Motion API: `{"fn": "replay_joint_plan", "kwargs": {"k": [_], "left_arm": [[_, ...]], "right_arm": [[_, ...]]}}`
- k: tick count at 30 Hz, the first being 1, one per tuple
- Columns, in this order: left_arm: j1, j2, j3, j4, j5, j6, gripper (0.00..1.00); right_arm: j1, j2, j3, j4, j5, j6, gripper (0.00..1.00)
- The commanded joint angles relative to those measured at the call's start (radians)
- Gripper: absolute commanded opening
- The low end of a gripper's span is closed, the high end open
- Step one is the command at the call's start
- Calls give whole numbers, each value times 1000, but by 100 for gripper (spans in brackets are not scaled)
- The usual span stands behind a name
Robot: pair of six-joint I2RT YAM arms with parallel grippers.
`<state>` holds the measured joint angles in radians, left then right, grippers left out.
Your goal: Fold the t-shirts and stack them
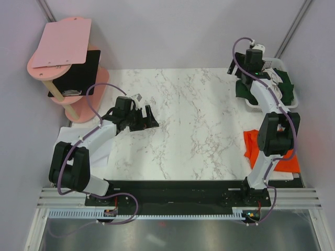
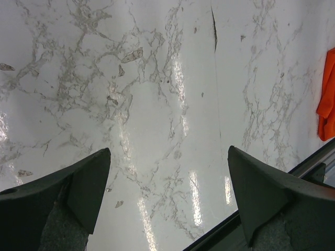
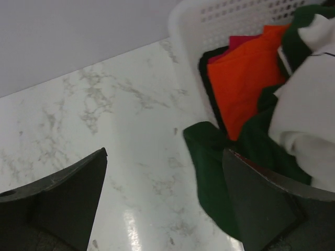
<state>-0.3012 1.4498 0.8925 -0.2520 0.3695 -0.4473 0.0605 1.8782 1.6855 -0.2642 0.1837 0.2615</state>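
Next, my right gripper moves over the basket's rim and down onto the fold of cream cloth [image 1: 272, 71] [image 3: 306, 112], because it lies exposed on top of the pile.
The cream-white t-shirt with dark green sleeves [image 3: 306, 112] lies in the white plastic basket [image 3: 193, 31] at the table's far right; one green sleeve [image 3: 212, 172] hangs over the basket's rim onto the table. An orange t-shirt [image 3: 246, 73] lies in the basket beside it. Another orange t-shirt [image 1: 272, 151] lies crumpled at the table's right edge, also seen in the left wrist view [image 2: 327, 99]. My right gripper [image 3: 165, 196] is open beside the basket [image 1: 272, 97], its right finger next to the hanging sleeve. My left gripper [image 2: 167, 201] is open and empty above bare marble, left of centre [image 1: 151, 119].
White paper sheets [image 1: 70, 138] lie at the table's left edge. A pink stand [image 1: 63, 52] with a black board stands at the back left. A black rail [image 1: 178, 191] runs along the near edge.
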Motion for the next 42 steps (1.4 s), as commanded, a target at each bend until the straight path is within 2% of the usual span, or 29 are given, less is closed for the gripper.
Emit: {"fn": "replay_joint_plan", "kwargs": {"k": [1,10,18,23,26,27,28,30,31,32,39,42], "left_arm": [[1,17,11,16,22,21,100],[-3,50,6,17,46,19,100],[-10,63,3,19,49,21,100],[-13,67,3,19,54,21,100],[-13,72,6,17,59,22,99],[-15,70,3,17,59,22,99],[-15,70,2,17,59,22,100],[-15,67,2,19,55,24,99],[-18,67,0,17,55,24,99],[-18,67,0,17,55,24,99],[-16,70,2,17,57,27,99],[-18,67,3,16,57,27,99]], "right_arm": [[-135,36,36,-52,5,65,98],[-277,-16,-14,-66,118,107,98],[-289,1,-58,-79,207,116,98],[-291,19,-109,-76,327,130,98],[-292,58,-106,-78,333,137,97],[-294,67,-103,-78,332,140,94],[-292,81,-106,-67,330,142,69],[-292,88,-106,-66,323,151,30],[-292,87,-112,-50,309,148,7],[-292,85,-112,-46,300,150,0],[-284,-69,-176,75,131,140,0],[-231,-147,-172,111,91,110,0]]}}
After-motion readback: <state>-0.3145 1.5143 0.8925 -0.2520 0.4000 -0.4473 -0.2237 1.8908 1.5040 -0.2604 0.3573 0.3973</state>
